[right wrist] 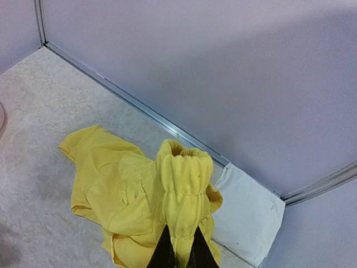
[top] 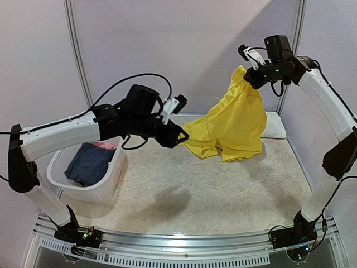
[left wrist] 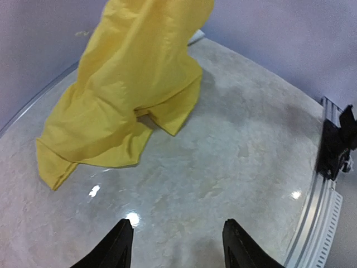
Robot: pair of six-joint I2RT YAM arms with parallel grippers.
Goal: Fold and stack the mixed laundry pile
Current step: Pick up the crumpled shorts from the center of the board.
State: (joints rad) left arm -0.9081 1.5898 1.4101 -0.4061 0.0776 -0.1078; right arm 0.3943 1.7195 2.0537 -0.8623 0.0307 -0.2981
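I need to lower the waistband of the yellow shorts in my right gripper back toward bare tabletop by the side [top: 288,159] next and let it go, because that clear spot is below and back.
My right gripper [top: 249,74] is shut on the gathered waistband of the yellow shorts [top: 233,120] and holds them high at the back right; their legs hang down to the table. In the right wrist view the waistband [right wrist: 183,190] sits pinched between the fingertips. My left gripper [top: 181,135] is open and empty beside the shorts' lower left edge; in its wrist view the shorts [left wrist: 125,89] hang ahead of the spread fingers [left wrist: 114,248]. A dark navy piece [top: 91,163] and a pink piece [top: 106,144] lie in the basket. A folded white garment [right wrist: 248,218] lies in the back right corner.
The white plastic basket [top: 100,192] stands at the left of the table. Walls close the back and the right side. The metal rail [top: 184,240] runs along the near edge, with both arm bases on it.
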